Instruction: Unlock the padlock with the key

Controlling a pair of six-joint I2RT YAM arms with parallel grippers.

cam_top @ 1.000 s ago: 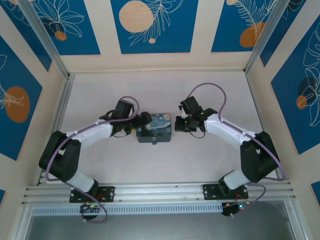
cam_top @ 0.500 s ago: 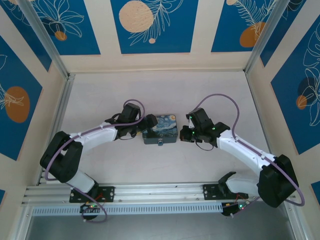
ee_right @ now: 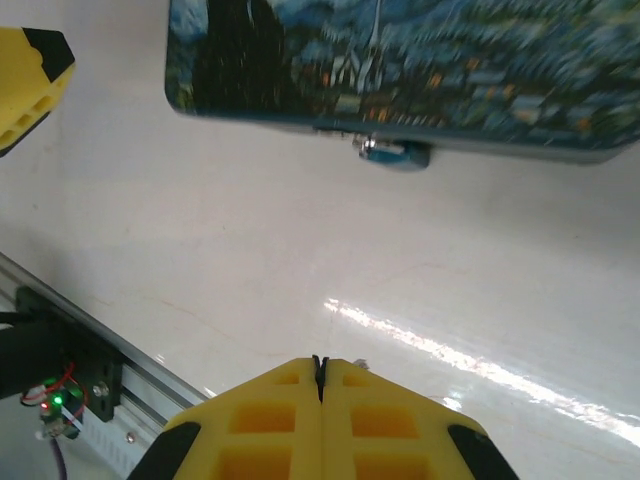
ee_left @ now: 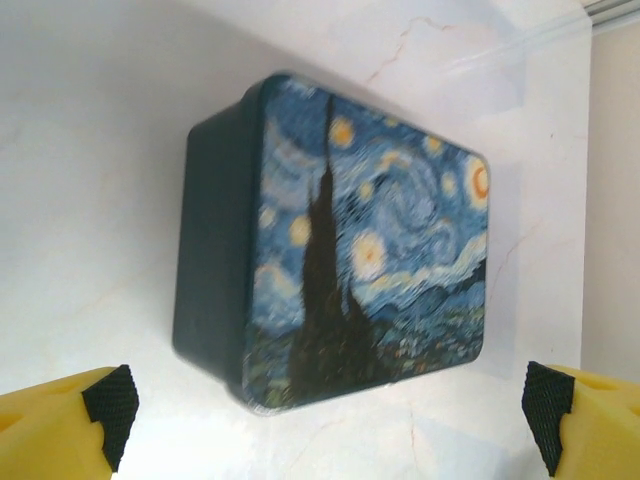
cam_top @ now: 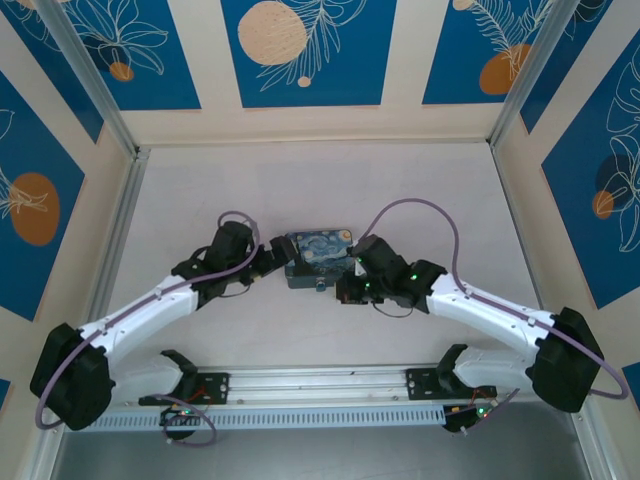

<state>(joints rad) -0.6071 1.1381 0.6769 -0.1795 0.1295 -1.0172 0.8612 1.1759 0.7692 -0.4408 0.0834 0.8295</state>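
Observation:
Next, my right gripper draws back and down, clear of the padlock (cam_top: 320, 287), and releases there, since bare tabletop lies below it and back toward the bar.
The painted tin (cam_top: 318, 255) lies mid-table, and the small padlock (cam_top: 320, 287) hangs at its near edge. In the right wrist view the padlock (ee_right: 395, 152) is a tiny bluish metal lump under the tin's rim (ee_right: 420, 125). My right gripper (ee_right: 320, 365) is shut, low over the table in front of the lock and apart from it. A tiny grey sliver, the key (ee_right: 360, 363), pokes out at its tips. My left gripper (ee_left: 328, 432) is open at the tin's left end (ee_left: 210, 250), with one yellow finger (ee_left: 60, 430) on each side and nothing held.
Bare white table (cam_top: 320, 190) stretches behind the tin. An aluminium rail (cam_top: 320, 385) runs along the near edge, also seen as the rail with a lit board (ee_right: 60, 385). Patterned walls enclose the table. The left finger (ee_right: 25, 80) stands near the tin's corner.
The right gripper has swung from the tin's right side to its near edge, close to the padlock. The left arm has drawn back to the left, gripper still at the tin's left end. The tin has turned slightly.

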